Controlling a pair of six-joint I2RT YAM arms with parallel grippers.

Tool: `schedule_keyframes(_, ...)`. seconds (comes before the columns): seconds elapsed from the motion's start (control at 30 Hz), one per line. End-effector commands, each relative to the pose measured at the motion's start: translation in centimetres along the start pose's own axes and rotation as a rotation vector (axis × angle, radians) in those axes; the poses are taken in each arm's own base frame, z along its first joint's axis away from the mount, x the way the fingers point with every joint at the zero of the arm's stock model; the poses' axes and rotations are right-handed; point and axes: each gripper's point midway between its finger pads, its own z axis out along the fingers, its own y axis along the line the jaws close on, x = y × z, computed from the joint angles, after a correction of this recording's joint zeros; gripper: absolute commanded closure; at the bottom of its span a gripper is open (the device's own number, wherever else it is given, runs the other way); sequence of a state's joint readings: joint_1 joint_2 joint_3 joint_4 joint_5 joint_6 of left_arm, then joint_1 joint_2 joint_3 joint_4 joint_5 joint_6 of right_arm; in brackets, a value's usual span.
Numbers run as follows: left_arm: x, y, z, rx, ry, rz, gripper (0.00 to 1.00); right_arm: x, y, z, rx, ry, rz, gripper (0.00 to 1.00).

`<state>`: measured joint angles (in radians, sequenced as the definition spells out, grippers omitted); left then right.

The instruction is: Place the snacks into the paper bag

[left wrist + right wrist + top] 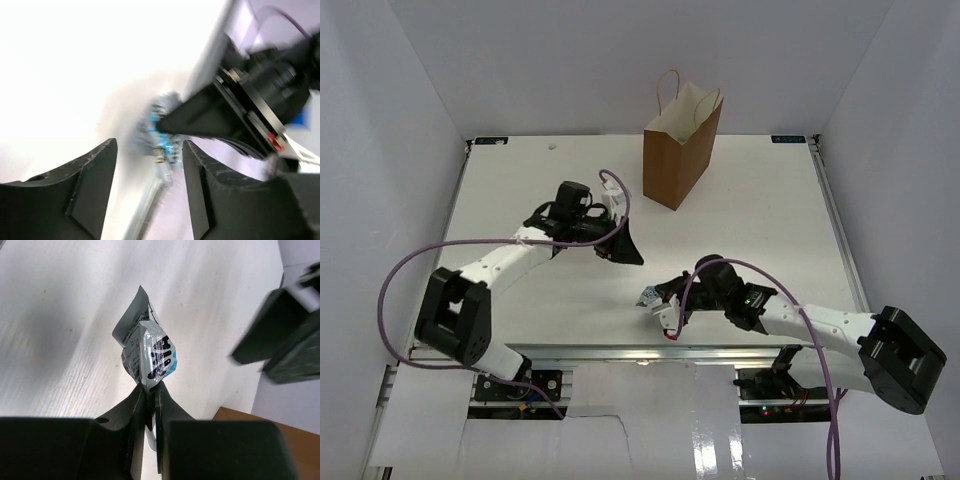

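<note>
The bag's rim stands high, so my right gripper will move up and outward next, turn to face the bag, and go over the bag's opening (688, 112) to let go of the packet.
The brown paper bag (680, 150) stands upright at the back of the table with its mouth open. Its brown side also shows at the lower right of the right wrist view, paper bag (282, 440). My right gripper (658, 303) is near the table's front edge, shut on one snack, a pale blue-silver foil packet (146, 351) that sticks up from its closed fingertips (141, 392). My left gripper (623, 250) hovers between that packet and the bag, open with nothing between its fingers (95, 170). Its wrist view shows the same packet (159, 131), blurred, ahead of it. No other snacks are in view.
White walls close in the table on the left, back and right. A metal rail (650, 352) runs along the front edge. Purple cables (395, 290) loop off both arms. A small speck (552, 146) lies at the far left back of the table.
</note>
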<state>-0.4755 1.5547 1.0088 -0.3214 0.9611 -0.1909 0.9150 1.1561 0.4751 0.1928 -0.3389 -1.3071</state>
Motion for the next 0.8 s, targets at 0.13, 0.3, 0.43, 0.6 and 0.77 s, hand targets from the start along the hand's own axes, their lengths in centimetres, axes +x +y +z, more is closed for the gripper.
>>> schedule_keyframes(0.13,-7.0,5.1,-11.5,-0.753,-0.486,0.092,0.17,-0.8,-12.5,-3.5,0.332,0.008,0.396,0.92)
schedule_keyframes(0.3,-5.0,4.7,-14.9,-0.864,-0.610,0.159,0.04,0.2,-23.7,-6.7,0.617,-0.043,0.803,0.92)
schedule_keyframes(0.43,-4.4,3.7,-17.4,-0.934,-0.686,0.208,0.02,6.1,-30.2,-8.1,0.952,0.071,1.149,0.92)
schedule_keyframes(0.6,-3.7,3.5,-17.7,-0.938,-0.692,0.222,0.02,10.0,-35.2,-9.7,1.165,0.044,1.367,0.92)
schedule_keyframes(0.77,-3.7,3.3,-17.8,-0.940,-0.681,0.228,0.02,14.6,-36.6,-10.3,1.305,0.137,1.397,0.92)
